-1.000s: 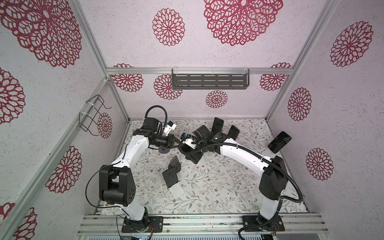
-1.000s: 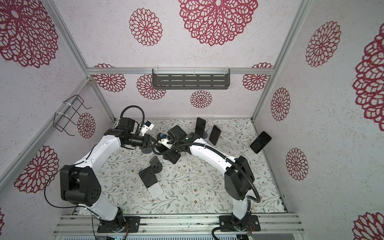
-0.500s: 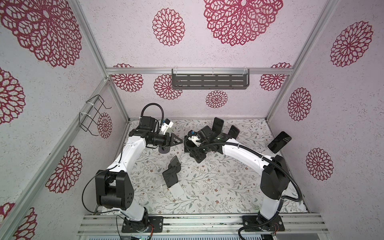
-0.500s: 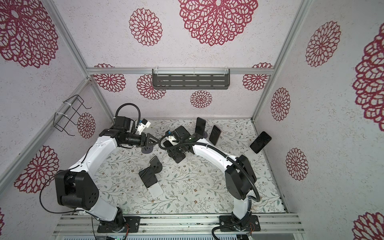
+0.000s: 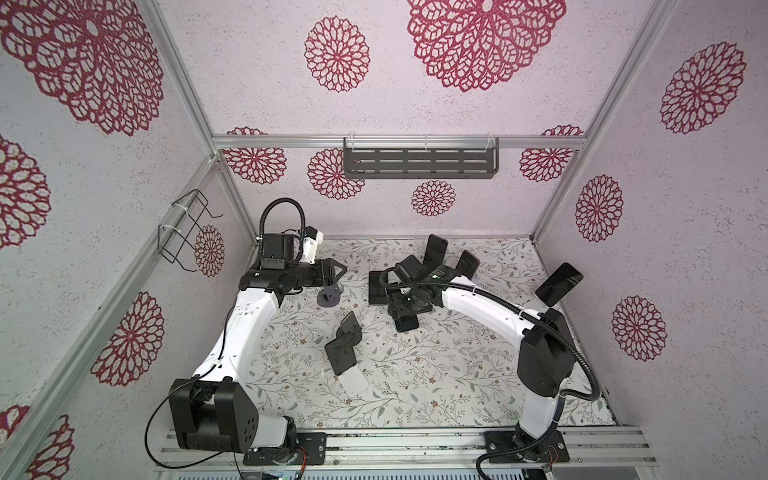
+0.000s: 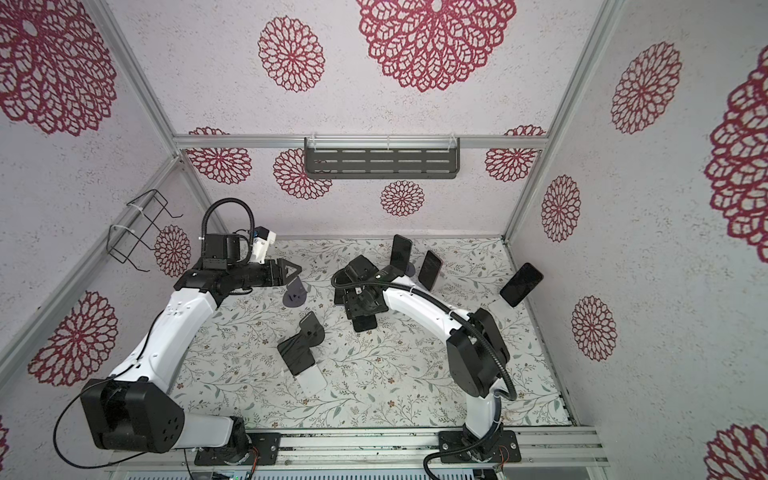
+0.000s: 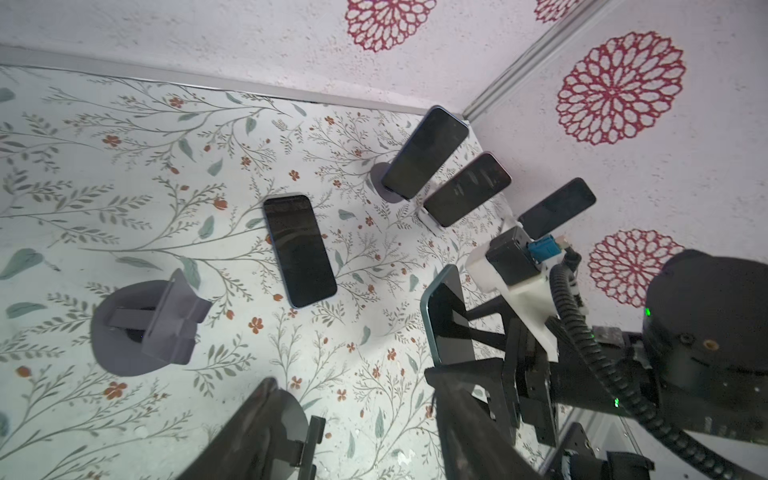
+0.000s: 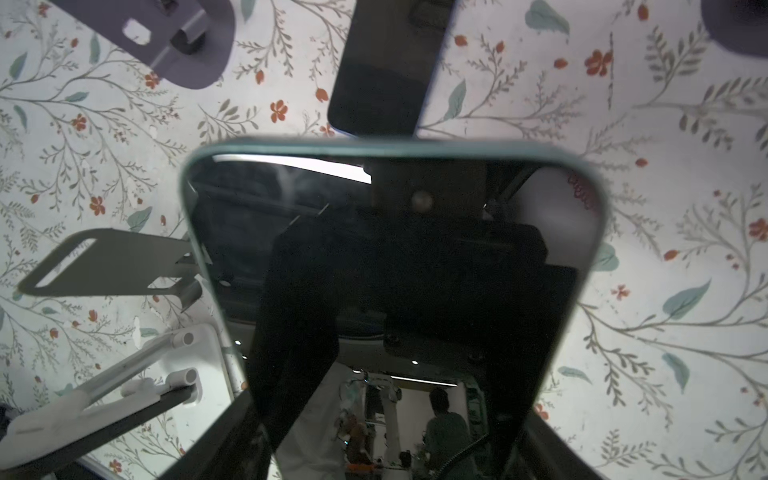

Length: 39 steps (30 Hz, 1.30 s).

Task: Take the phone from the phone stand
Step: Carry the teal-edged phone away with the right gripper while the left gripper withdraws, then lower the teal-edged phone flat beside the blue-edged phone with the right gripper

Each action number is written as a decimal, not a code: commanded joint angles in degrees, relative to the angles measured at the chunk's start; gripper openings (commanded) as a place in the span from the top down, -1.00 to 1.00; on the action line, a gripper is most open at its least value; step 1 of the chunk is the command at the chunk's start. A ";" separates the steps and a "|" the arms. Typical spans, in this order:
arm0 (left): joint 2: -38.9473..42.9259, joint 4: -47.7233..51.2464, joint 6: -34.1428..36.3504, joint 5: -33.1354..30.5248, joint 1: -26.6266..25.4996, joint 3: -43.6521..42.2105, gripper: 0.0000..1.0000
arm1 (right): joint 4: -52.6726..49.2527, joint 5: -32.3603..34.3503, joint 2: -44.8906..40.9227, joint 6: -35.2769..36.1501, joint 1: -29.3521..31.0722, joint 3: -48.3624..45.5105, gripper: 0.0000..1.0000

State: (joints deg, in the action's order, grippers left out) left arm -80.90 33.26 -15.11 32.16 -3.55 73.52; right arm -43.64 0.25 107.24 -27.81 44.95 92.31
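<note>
The table is clear below my right gripper and toward the mid-table stand, so it will move down beside that stand next, lay the teal-edged phone (image 5: 406, 323) flat and release it.
My right gripper (image 8: 390, 444) is shut on the teal-edged phone (image 8: 395, 266) across its width and holds it above the table. In both top views the phone (image 5: 406, 323) sticks out below that gripper (image 5: 408, 313). The grey round-based phone stand (image 5: 329, 297) stands empty on the table, left of the phone; the left wrist view shows the same stand (image 7: 149, 328). My left gripper (image 5: 338, 276) hovers just behind the stand, open, with nothing between its fingers (image 7: 257, 432).
A second phone (image 5: 377, 287) lies flat beside my right gripper. Phones on stands stand at the back (image 5: 435, 251) (image 5: 466, 266) and by the right wall (image 5: 559, 284). Another stand with a phone (image 5: 341, 353) is mid-table. A shelf (image 5: 419, 164) hangs on the back wall.
My left gripper has opened and drawn back to the left, leaving the grey stand on the table. My right gripper has carried the phone away to the right.
</note>
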 commanded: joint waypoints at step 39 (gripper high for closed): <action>1.19 -1.53 -2.29 -3.64 3.33 -0.06 -0.24 | -11.42 -4.07 30.18 -18.50 3.81 26.08 -0.15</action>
State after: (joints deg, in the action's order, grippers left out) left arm -80.90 32.21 -16.84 27.86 -0.71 73.23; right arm -52.03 -3.88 136.18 -45.12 49.06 117.54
